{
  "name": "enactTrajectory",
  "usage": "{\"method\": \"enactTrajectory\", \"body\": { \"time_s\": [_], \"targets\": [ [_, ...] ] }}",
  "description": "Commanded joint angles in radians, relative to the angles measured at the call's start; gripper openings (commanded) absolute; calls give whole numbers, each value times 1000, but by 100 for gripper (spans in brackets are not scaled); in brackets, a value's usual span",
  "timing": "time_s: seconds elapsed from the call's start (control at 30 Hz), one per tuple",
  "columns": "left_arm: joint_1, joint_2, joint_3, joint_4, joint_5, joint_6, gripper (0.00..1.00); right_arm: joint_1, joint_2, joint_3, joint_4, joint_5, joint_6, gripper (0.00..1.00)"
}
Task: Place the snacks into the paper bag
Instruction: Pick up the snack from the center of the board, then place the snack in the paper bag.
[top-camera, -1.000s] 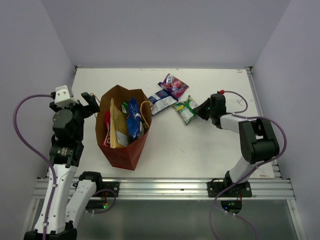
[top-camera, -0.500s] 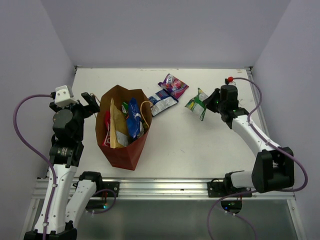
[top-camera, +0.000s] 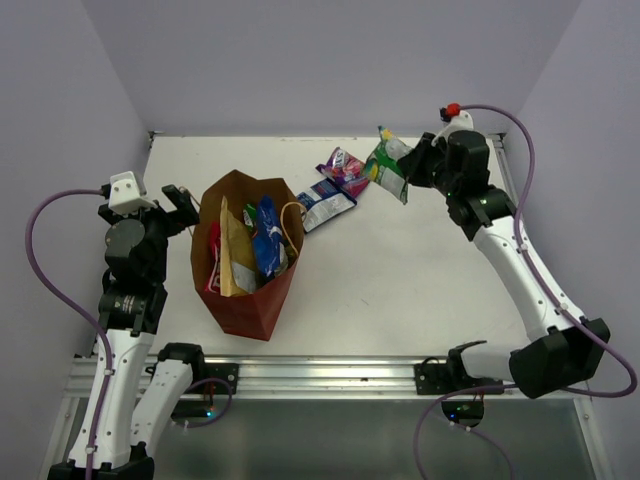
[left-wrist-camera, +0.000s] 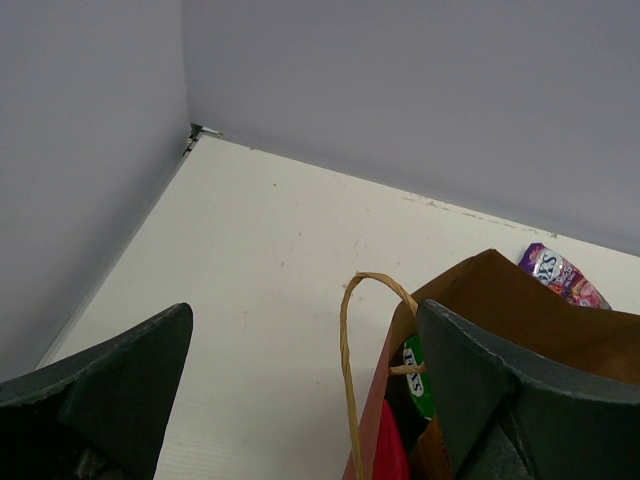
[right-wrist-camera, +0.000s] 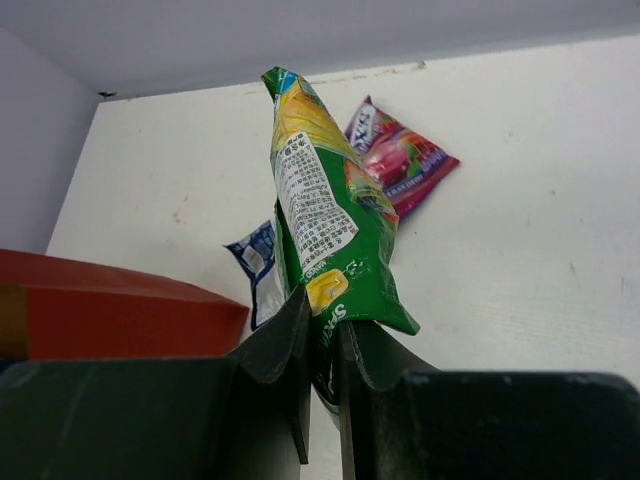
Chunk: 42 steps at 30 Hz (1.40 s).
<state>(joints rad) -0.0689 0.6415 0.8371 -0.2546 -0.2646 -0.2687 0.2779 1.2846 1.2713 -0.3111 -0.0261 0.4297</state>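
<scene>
My right gripper swings and turns to the left in the top view next, over the bag's far opening (top-camera: 251, 194), where room shows behind the packets inside.
The brown paper bag (top-camera: 250, 300) stands open at the left centre of the table with several packets inside. My right gripper (top-camera: 408, 168) is shut on a small green snack packet (top-camera: 385, 165) and holds it in the air near the back right; in the right wrist view the green packet (right-wrist-camera: 325, 215) stands up from between the fingers. A purple-pink packet (top-camera: 345, 170) and a small dark blue packet (top-camera: 325, 202) lie on the table to the right of the bag. My left gripper (top-camera: 182, 208) stands open at the bag's left rim, near a loop handle (left-wrist-camera: 350, 370).
Grey walls close the table (top-camera: 400, 290) on the left, back and right. A metal rail (top-camera: 330, 375) runs along the near edge, where the arm bases are bolted. The red side of the bag (right-wrist-camera: 110, 315) fills the lower left of the right wrist view.
My right arm has lifted the green packet off the table and carried it up and toward the back. The left arm and the bag have not moved.
</scene>
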Motion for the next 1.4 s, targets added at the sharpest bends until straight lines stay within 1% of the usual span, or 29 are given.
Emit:
{"method": "enactTrajectory", "body": {
  "time_s": [0.0, 0.17, 0.37, 0.57, 0.7, 0.77, 0.83, 1.03, 1.17, 1.37],
  "targets": [
    [-8, -5, -7, 48, 8, 14, 97, 64, 16, 147, 10, -17, -103, 0],
    [-8, -3, -7, 48, 8, 16, 97, 162, 90, 295, -8, -14, -173, 0],
    [-8, -3, -9, 49, 13, 16, 97, 285, 137, 410, -10, 17, -299, 0],
    [-8, 0, -9, 51, 16, 16, 97, 394, 188, 470, 58, 14, -373, 0],
    [-8, 0, -9, 49, 15, 16, 97, 460, 229, 510, 86, -15, -422, 0],
    [-8, 0, -7, 49, 15, 16, 97, 506, 255, 525, 95, -17, -492, 0],
    [-8, 0, -9, 51, 15, 16, 97, 544, 269, 528, 113, -18, -517, 0],
    [-8, 0, -7, 49, 16, 14, 97, 601, 334, 548, 136, -57, -559, 0],
    [-8, -3, -7, 49, 16, 14, 97, 627, 381, 571, 119, -69, -591, 0],
    [-8, -5, -7, 49, 16, 16, 97, 642, 410, 566, 124, -66, -603, 0]
  ]
}}
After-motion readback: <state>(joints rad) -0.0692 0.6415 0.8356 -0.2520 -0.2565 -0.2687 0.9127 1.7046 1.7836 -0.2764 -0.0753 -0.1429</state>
